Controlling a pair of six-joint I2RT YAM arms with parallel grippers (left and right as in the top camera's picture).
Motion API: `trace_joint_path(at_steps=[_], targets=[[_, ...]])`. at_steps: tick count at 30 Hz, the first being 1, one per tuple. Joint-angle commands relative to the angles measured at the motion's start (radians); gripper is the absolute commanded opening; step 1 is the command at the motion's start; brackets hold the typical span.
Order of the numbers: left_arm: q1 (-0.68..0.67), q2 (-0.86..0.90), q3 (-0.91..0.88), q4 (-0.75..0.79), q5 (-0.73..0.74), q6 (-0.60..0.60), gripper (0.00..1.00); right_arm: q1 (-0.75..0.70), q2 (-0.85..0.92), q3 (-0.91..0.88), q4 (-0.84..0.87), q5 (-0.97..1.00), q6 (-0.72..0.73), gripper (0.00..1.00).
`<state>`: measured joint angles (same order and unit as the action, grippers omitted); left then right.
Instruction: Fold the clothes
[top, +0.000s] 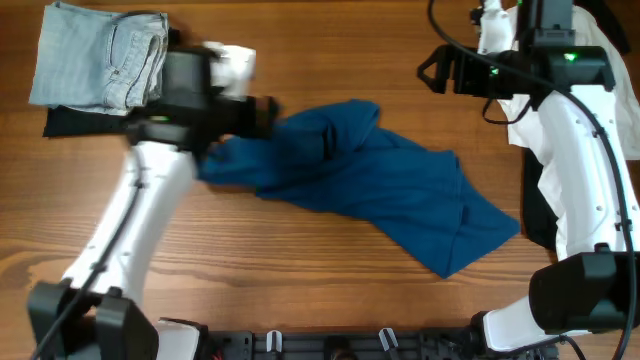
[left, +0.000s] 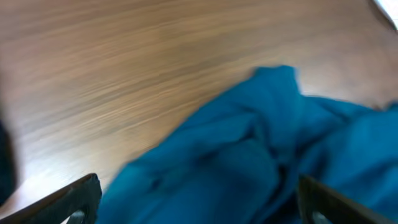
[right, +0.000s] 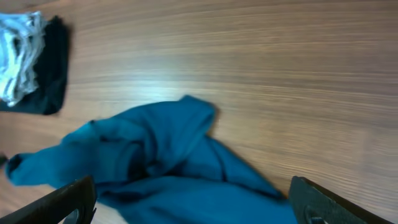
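Observation:
My left gripper is open and will go down toward the right in the overhead view, onto the crumpled folds of the blue garment (top: 370, 185), because the garment lies bunched near its middle.
A crumpled blue garment (top: 370, 185) lies across the middle of the wooden table. It also shows in the left wrist view (left: 249, 162) and the right wrist view (right: 161, 168). My left gripper (top: 268, 115) hovers at the garment's upper left edge, jaws (left: 199, 202) open wide with blue cloth below them. My right gripper (top: 432, 70) is open and empty above the table's far right, away from the garment; its fingers (right: 193, 202) frame the cloth from above.
Folded light-blue jeans (top: 100, 55) lie on a dark folded item (top: 75, 122) at the far left, also in the right wrist view (right: 22, 53). White clothing (top: 605, 90) and a dark piece (top: 540, 215) lie at the right edge.

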<state>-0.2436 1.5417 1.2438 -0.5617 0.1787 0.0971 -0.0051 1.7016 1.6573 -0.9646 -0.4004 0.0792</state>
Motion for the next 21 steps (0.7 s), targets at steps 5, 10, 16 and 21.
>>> trace_joint_path(at_steps=[5,10,16,21], targets=[[-0.328,0.224,0.015,0.021,-0.257,0.159,0.99,-0.010,0.010,-0.017,0.006,0.064,-0.027,1.00],[-0.388,0.227,0.015,-0.018,-0.263,0.162,0.93,-0.009,0.010,-0.017,0.021,0.064,-0.027,1.00],[-0.363,0.264,0.015,-0.056,-0.393,0.152,0.85,-0.009,0.010,-0.017,0.034,0.063,-0.023,1.00],[-0.336,0.320,0.015,-0.039,-0.401,0.123,0.83,-0.009,0.010,-0.017,0.034,0.063,-0.023,1.00]])
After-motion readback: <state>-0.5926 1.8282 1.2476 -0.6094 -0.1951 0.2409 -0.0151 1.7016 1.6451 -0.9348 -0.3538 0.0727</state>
